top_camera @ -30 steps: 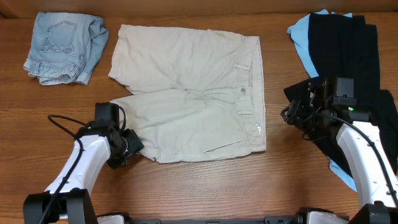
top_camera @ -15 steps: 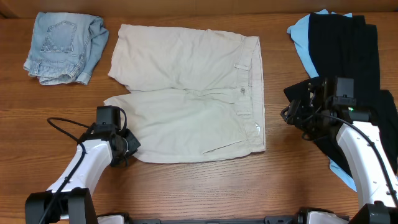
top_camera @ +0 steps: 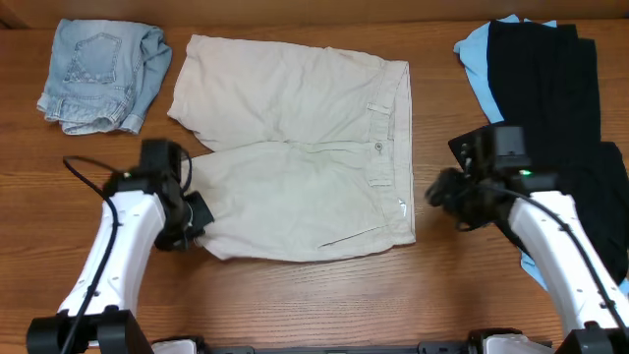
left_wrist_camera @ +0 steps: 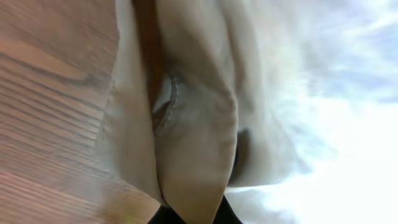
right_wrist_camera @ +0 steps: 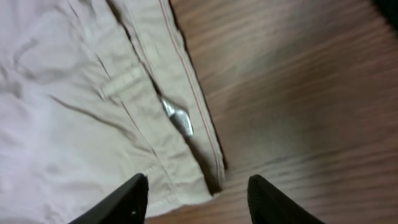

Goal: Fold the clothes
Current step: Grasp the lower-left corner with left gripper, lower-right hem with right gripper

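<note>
The left gripper lifts the pinched hem next, carries it outward over the far leg (top_camera: 222,87) and releases it there, since that leg lies flat outward of the gripper.
The beige khaki shorts (top_camera: 295,147) lie flat mid-table, waistband to the right, with a white tag (top_camera: 406,206) near the front corner. My left gripper (top_camera: 192,221) is shut on the hem of the near leg. In the left wrist view a fold of khaki cloth (left_wrist_camera: 186,124) runs down into the closed jaws of the left gripper (left_wrist_camera: 193,214). My right gripper (top_camera: 437,192) hovers open just right of the waistband. The right wrist view has its fingers (right_wrist_camera: 134,196) astride the waistband's front corner (right_wrist_camera: 199,174), near the tag (right_wrist_camera: 177,118).
Folded faded denim shorts (top_camera: 98,74) lie at the back left. A pile of black garments (top_camera: 545,79) over a sky-blue garment (top_camera: 477,59) fills the right side, partly under my right arm. Bare wood table (top_camera: 324,295) runs along the front.
My left gripper has shut on the near leg's hem and shifted left, tugging the cloth slightly. My right gripper has moved left toward the waistband corner, still open.
</note>
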`<state>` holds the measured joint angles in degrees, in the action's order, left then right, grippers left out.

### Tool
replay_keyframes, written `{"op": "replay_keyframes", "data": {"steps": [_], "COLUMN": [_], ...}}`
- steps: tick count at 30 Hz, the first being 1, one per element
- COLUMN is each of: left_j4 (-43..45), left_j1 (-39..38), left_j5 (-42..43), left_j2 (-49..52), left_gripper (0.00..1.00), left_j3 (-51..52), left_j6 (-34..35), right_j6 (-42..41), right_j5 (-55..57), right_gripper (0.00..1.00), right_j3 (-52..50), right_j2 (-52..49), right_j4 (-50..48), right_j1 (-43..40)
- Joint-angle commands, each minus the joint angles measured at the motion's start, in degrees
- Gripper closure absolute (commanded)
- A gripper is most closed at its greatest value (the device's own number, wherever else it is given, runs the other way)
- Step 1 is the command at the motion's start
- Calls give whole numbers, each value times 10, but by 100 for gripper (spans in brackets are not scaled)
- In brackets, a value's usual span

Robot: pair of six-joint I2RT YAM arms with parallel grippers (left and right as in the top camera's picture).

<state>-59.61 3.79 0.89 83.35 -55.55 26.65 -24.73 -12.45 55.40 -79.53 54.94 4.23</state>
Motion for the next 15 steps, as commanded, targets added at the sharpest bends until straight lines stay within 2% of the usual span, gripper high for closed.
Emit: {"op": "replay_keyframes", "data": {"steps": [1, 5, 9, 15], "left_j4": [-24, -32, -32, -32], "left_j1": [3, 3, 3, 3], "left_j5": [-6, -6, -6, -7], "left_j2": [-2, -2, -2, -2], "left_gripper": [96, 96, 96, 96], "left_j3": [-44, -47, -47, -47], "left_j6": [-50, -51, -50, -50], "right_j6": [-87, -134, -146, -174], "right_j5": [67, 69, 69, 68], "right_gripper": [42, 38, 36, 34], "right_j3": [7, -8, -24, -47], "right_j2": [-17, -44, -74, -103], "right_j4": [12, 8, -14, -42], "right_j1": [51, 100, 139, 163]}}
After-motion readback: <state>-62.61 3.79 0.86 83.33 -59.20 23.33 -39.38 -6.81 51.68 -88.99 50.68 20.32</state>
